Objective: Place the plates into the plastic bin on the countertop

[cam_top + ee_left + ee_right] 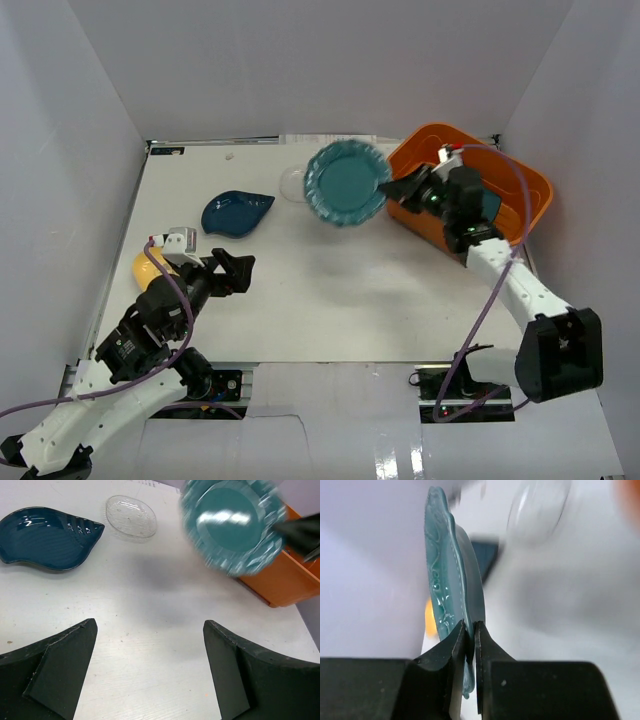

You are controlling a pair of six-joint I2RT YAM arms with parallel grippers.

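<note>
Next, my right gripper will go to the right in the top view and down to release the teal plate, as the bin's inside lies below it on that side.
My right gripper [393, 188] [470, 627] is shut on the rim of a teal round scalloped plate [346, 182] [451, 572] [232, 525], holding it tilted in the air just left of the orange plastic bin [520, 190] [280, 580]. A dark-blue leaf-shaped plate [236, 212] [45, 537] lies on the white countertop [330, 280] at left centre. A small yellow plate [148, 268] shows partly behind my left arm. My left gripper [240, 272] [150, 665] hangs open over bare countertop with nothing between its fingers.
A small clear glass dish [292, 184] [132, 517] rests on the countertop beside the raised teal plate. White walls enclose the table on three sides. The bin stands in the far right corner, and my right arm reaches across its near edge.
</note>
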